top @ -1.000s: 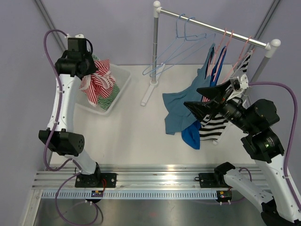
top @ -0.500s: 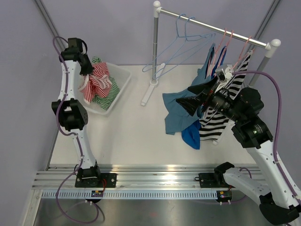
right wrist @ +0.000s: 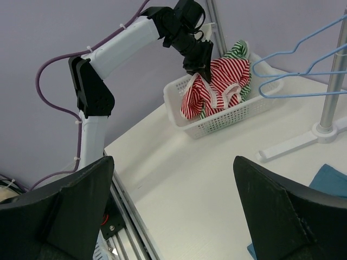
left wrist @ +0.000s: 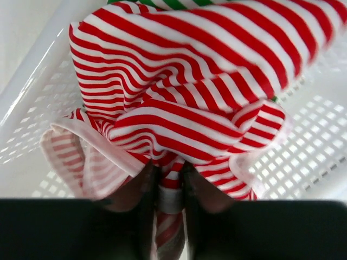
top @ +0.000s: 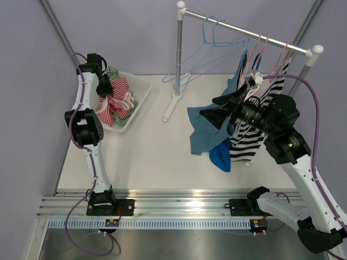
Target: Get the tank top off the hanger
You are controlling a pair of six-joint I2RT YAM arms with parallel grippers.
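My right gripper turns its fingers outward next, as they face the basket (top: pixel 142 92). It then moves forward onto the teal top's pink hanger (top: pixel 251 58), which hangs outward of the gripper.
My left gripper (top: pixel 103 86) is shut on a red-and-white striped tank top (top: pixel 116 101), which lies bunched in the white basket (top: pixel 142 92). In the left wrist view the fingers (left wrist: pixel 145 184) pinch a fold of the top (left wrist: pixel 179 81) over the basket floor (left wrist: pixel 320 141). My right gripper (top: pixel 217 108) is open and empty, in the air just left of the clothes hanging from pink hangers (top: pixel 263 46). The right wrist view shows its spread jaws (right wrist: pixel 173 162) and, far off, the top (right wrist: pixel 217 81) in the basket (right wrist: pixel 233 116).
A rail (top: pixel 246 32) on a white post (top: pixel 179 59) carries empty blue hangers (top: pixel 209 49). From the pink hangers hang a teal top (top: pixel 203 127), a bright blue top (top: pixel 221 154) and a black-and-white striped top (top: pixel 246 143).
My left arm has swung back and lowered the red striped top into the basket. My right gripper has moved left and up, closer to the hanging teal top, still open.
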